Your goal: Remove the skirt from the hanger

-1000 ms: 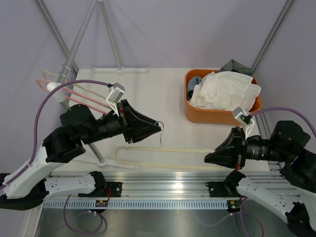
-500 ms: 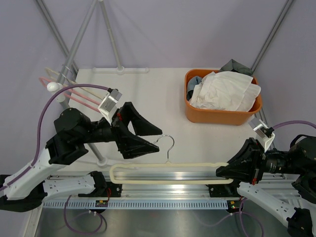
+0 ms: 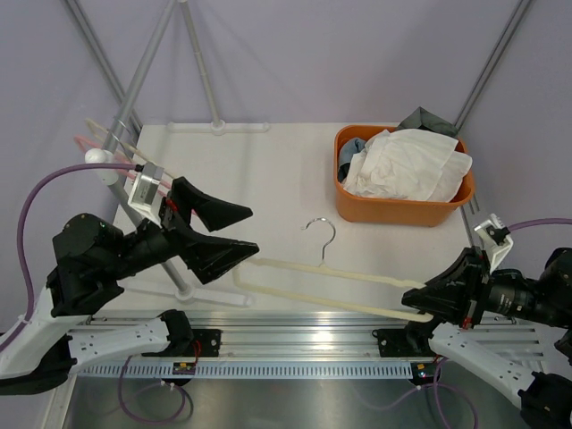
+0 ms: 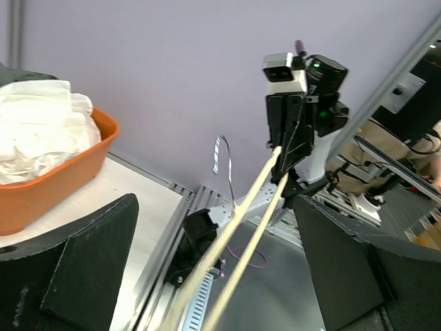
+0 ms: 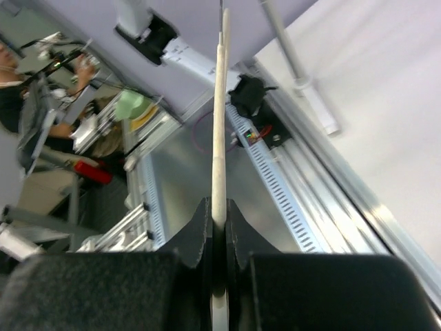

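The metal rack's bar (image 3: 136, 91) lies outward from my right gripper and to its left in the top view, so that gripper will next swing outward and across and release the hanger there.
The cream hanger (image 3: 340, 275) lies slanted over the table's near edge, its metal hook (image 3: 320, 234) pointing away, with no cloth on it. My right gripper (image 3: 413, 302) is shut on its right end; in the right wrist view the hanger (image 5: 219, 124) runs straight out from the right gripper (image 5: 219, 207). My left gripper (image 3: 254, 232) stands open, just left of the hanger's left end and apart from it. In the left wrist view the hanger (image 4: 234, 241) shows beyond the open left gripper (image 4: 215, 203). White cloth (image 3: 407, 165), possibly the skirt, is heaped in the orange basket (image 3: 393, 213).
Pink and cream hangers (image 3: 98, 143) hang on a metal rack (image 3: 143, 71) at the far left. A grey cloth (image 3: 427, 121) lies behind the basket. The aluminium rail (image 3: 295, 335) with the arm bases runs along the near edge.
My left gripper opened, let go of the hanger and drew back to the left. The right gripper pulled the hanger's right end toward the near right, so it now lies slanted.
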Tool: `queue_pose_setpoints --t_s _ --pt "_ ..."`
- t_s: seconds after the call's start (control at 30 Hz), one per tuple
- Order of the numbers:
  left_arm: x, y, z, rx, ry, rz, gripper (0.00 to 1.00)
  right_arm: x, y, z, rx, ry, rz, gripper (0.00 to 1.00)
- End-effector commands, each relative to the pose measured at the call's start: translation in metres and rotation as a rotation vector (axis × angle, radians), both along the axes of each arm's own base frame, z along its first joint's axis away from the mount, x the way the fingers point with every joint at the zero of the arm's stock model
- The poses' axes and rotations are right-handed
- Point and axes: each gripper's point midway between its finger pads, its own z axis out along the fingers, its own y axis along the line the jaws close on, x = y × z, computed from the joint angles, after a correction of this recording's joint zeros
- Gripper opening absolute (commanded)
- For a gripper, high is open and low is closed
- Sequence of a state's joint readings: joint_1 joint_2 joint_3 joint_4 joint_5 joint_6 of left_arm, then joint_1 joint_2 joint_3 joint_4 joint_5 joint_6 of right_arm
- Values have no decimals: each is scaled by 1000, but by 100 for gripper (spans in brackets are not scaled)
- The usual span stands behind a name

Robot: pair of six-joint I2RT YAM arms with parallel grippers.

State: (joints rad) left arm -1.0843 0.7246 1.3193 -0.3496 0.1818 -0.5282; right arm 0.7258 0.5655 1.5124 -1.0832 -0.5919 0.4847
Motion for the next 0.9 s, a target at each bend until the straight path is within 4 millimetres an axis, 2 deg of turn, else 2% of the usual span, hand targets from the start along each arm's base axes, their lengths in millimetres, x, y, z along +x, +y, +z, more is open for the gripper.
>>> queue_pose_setpoints --t_s 0.0,0.13,0.23,0.27,0.3,0.33,0.37,0.43,0.47,0.5,0.53,0.57,0.6,0.63,0.67,0.7,0.73,0.77,0.8,0.83,0.87 --pt "20 -1 -16 48 -8 100 99 29 -23 -7 -112 -19 -223 0" --pt "16 -9 -28 75 -14 56 99 60 -35 -15 -199 -13 -391 0" --pt "6 -24 -41 110 -25 -37 99 101 -37 -23 -288 -39 -528 0" --pt "4 -30 -52 132 -11 -62 99 118 -41 -19 -311 -78 -600 0" --pt "4 -35 -57 139 -1 -79 99 128 -41 -16 -321 -98 -627 0" --pt "-1 -41 -66 153 19 -121 99 143 -35 -15 -355 -126 -638 0" --pt "-1 -49 -87 186 52 -141 99 155 -27 -1 -323 -178 -647 0" --pt "-5 -56 -99 178 74 -186 99 175 -11 8 -333 -251 -630 0" --pt "-3 -61 -118 195 95 -188 99 188 -3 22 -297 -295 -648 0" --pt "-3 -63 -127 204 109 -190 99 196 2 28 -297 -323 -645 0" --pt "-1 -64 -137 216 121 -185 99 212 14 26 -332 -351 -632 0" --pt "-2 -63 -143 221 127 -182 99 222 21 42 -301 -389 -650 0" --pt "-1 -64 -159 247 142 -179 99 230 27 46 -302 -410 -645 0" --pt "0 -63 -166 258 142 -172 99 245 41 43 -334 -428 -626 0" --pt "1 -62 -173 266 146 -165 99 252 49 59 -294 -464 -625 0" --pt "0 -58 -183 278 152 -156 99 258 56 64 -287 -484 -619 0" --pt "1 -56 -189 284 156 -144 99 272 70 59 -304 -486 -601 0" --pt "2 -54 -195 288 159 -136 99 277 78 72 -282 -533 -588 0" --pt "1 -51 -198 284 157 -130 99 282 86 76 -277 -547 -565 0" --pt "2 -50 -212 303 176 -121 99 293 101 77 -289 -571 -536 0" --pt "3 -49 -219 306 186 -112 99 296 113 80 -268 -586 -495 0"
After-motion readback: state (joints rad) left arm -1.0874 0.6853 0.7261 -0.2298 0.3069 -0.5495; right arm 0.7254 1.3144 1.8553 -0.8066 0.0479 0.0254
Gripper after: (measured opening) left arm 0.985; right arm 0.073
